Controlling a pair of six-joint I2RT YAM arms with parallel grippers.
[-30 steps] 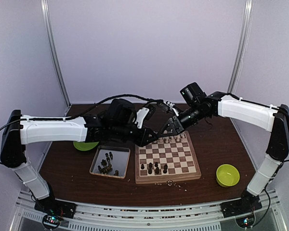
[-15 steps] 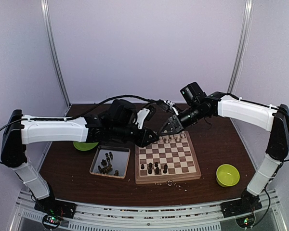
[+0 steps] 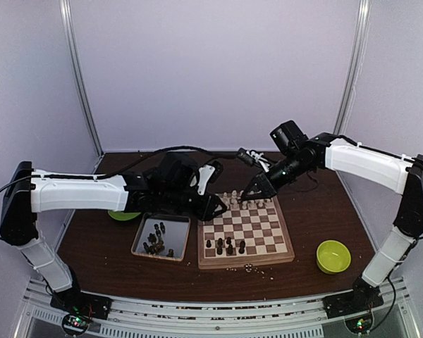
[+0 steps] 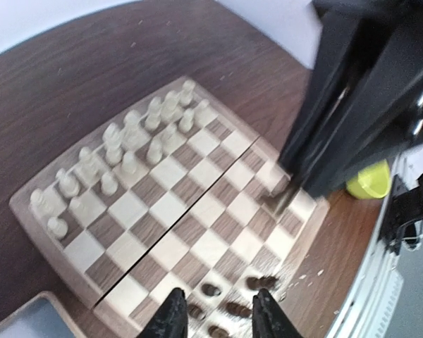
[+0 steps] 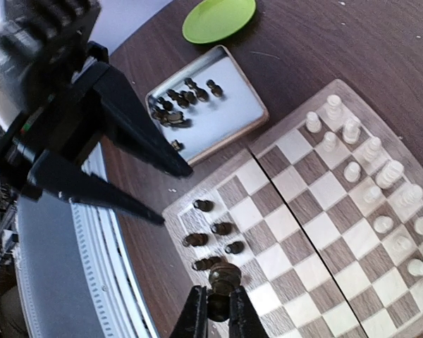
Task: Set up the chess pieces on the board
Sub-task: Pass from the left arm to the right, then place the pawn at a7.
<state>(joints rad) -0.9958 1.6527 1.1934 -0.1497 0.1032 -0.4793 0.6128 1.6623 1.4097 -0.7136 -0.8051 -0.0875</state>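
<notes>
My right gripper lowers its piece toward the board's near corner on the bowl's side, onto an edge square (image 3: 280,248) next, since near squares there are free.
The board (image 3: 285,236) lies in the middle of the table. Several dark chess pieces (image 3: 225,246) stand in its near left corner. More dark pieces (image 3: 155,239) lie in the metal tray (image 3: 180,222) to its left. My right gripper (image 5: 218,293) is shut on one dark piece (image 5: 225,277) and hangs above the board's far edge (image 3: 257,189). My left gripper (image 4: 217,304) is open with nothing between its fingers. It hovers over the board's far left corner (image 3: 217,205), a short way from the right gripper.
Pale chessmen (image 3: 250,203) fill the board's two far rows. A green plate (image 3: 123,213) lies behind the tray, partly under the left arm. A yellow-green bowl (image 3: 333,255) sits right of the board. Small crumbs (image 3: 257,269) lie at the board's near edge.
The two grippers met over the board's far edge. The right one shut on the dark piece, the left one opened and drew back left, and the right lifted slightly right.
</notes>
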